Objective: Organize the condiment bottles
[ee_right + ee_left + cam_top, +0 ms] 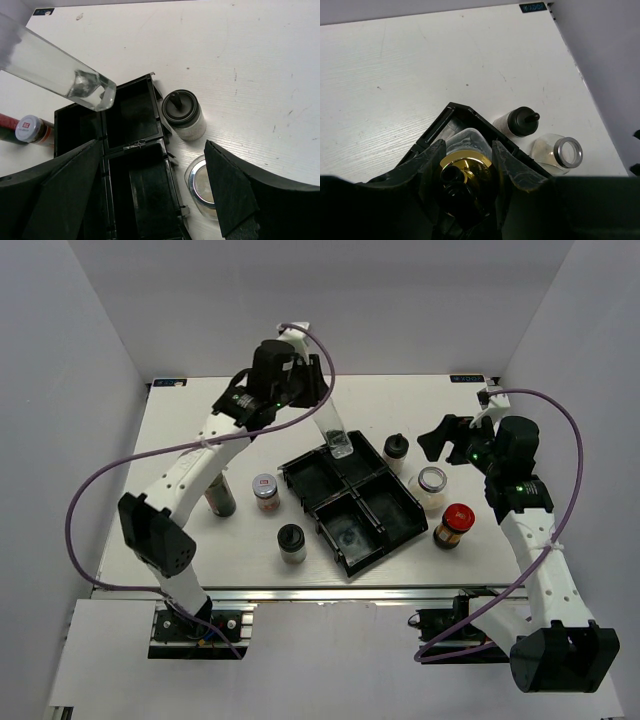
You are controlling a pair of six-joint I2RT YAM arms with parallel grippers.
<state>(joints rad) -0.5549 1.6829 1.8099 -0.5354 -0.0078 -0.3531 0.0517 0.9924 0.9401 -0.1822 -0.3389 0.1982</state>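
My left gripper is above the black tray's empty far section, which lies to its right in the top view. I will next carry the gold-spouted bottle that way, lower it and release it.
My left gripper is shut on the neck of the tall clear gold-spouted bottle. The bottle hangs tilted, its base over the far compartment of the black tray. In the left wrist view the gold spout sits between the fingers. My right gripper stands open and holds nothing, above the tray's right side. Below it are a black-spouted jar and a silver-lidded clear jar. Whether the bottle's base touches the tray I cannot tell.
A red-lidded jar stands right of the tray. Left of it are a white-lidded jar, a black-lidded jar and a tall dark bottle partly under my left arm. White walls close both sides.
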